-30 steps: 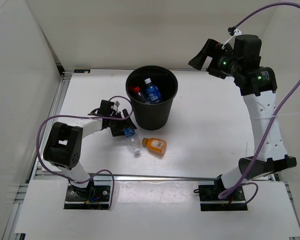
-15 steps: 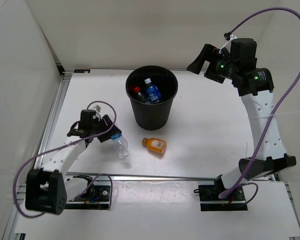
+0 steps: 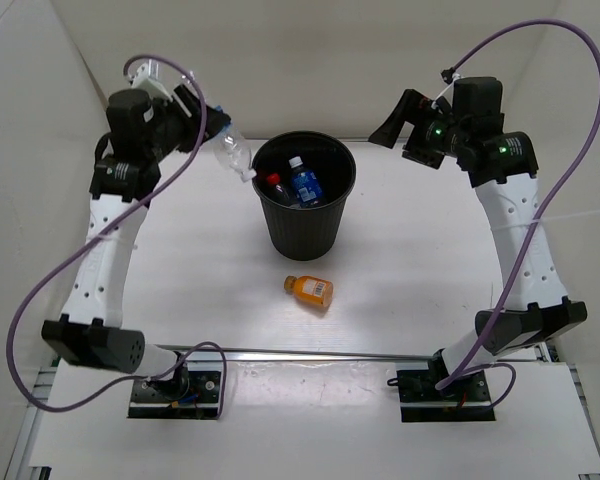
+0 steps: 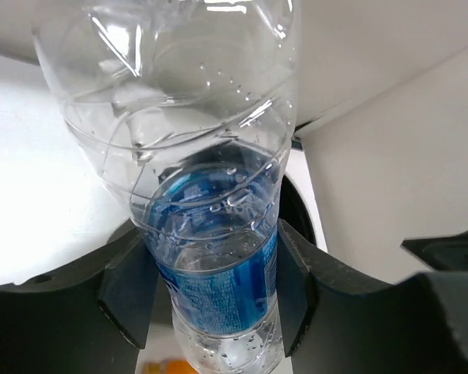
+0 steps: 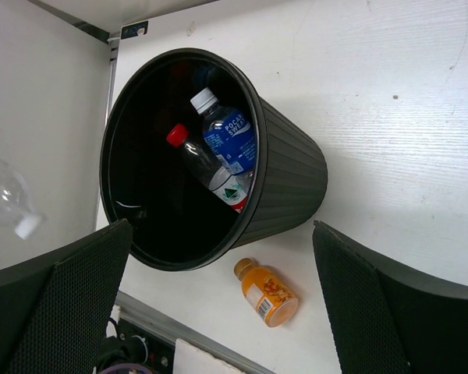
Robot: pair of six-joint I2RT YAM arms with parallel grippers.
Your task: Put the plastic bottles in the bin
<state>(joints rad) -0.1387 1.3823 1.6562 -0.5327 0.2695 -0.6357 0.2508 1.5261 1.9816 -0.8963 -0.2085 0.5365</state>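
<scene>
The bottle hangs beside the bin's rim, so the robot will next move its left gripper to the right in the top view, over the bin's opening, and open it.
My left gripper [image 3: 218,138] is shut on a clear plastic bottle with a blue label [image 3: 234,158], held high in the air just left of the bin's rim, cap end tilted toward the bin. In the left wrist view the bottle [image 4: 214,226] fills the gap between both fingers [image 4: 129,296]. The black round bin [image 3: 305,235] stands upright mid-table and holds a blue-labelled bottle [image 3: 304,183] and a red-capped bottle [image 3: 276,186]. A short orange bottle [image 3: 310,291] lies on the table in front of the bin. My right gripper [image 3: 393,120] hovers open and empty, high to the bin's right.
White enclosure walls stand close on the left, back and right. A metal rail [image 3: 330,353] runs along the table's near edge ahead of the arm bases. Purple cables [image 3: 50,270] loop beside both arms. In the right wrist view the orange bottle [image 5: 267,292] lies below the bin [image 5: 292,179].
My left gripper closed on the clear bottle on the table left of the bin and lifted it up and back to beside the bin's rim. The right gripper drifted slightly left.
</scene>
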